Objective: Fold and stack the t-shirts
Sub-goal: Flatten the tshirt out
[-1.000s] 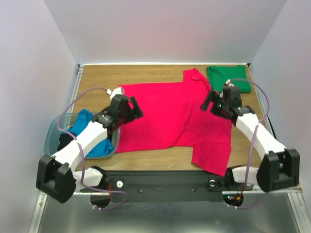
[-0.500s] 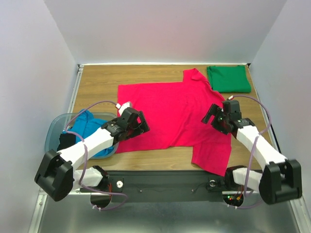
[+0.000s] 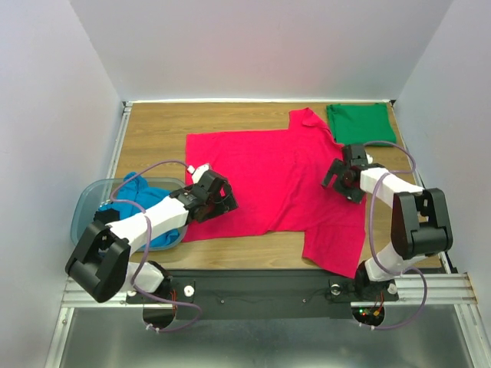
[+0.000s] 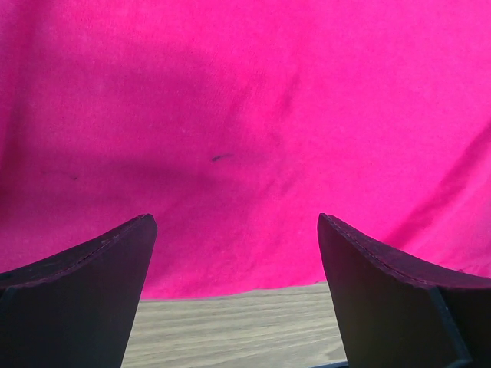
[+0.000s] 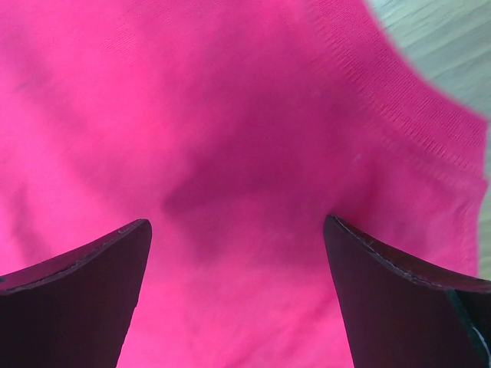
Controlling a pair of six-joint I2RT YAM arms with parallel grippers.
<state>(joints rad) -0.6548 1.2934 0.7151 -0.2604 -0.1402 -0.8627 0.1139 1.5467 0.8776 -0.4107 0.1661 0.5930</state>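
My left gripper moves back and down onto the crimson-pink t-shirt's near corner by the tub next, as that corner lies below it, toward my base.
The crimson-pink t-shirt (image 3: pixel 268 180) lies spread flat across the middle of the table. My left gripper (image 3: pixel 220 202) is open and empty just above its left hem; the left wrist view shows the pink cloth (image 4: pixel 245 130) with bare wood below its edge. My right gripper (image 3: pixel 337 175) is open and empty over the shirt's right side; the right wrist view shows the pink cloth (image 5: pixel 230 153) and a ribbed hem. The emerald green t-shirt (image 3: pixel 360 124) lies folded at the back right. The bright blue t-shirt (image 3: pixel 142 201) sits crumpled in the tub.
The translucent grey-blue tub (image 3: pixel 83 211) stands at the table's front left, beside my left arm. The wooden table (image 3: pixel 153 130) has white walls on three sides. A black rail runs along the near edge.
My left gripper has moved right and toward the front onto the shirt's left hem. My right gripper has pulled back and now points left over the shirt's right side.
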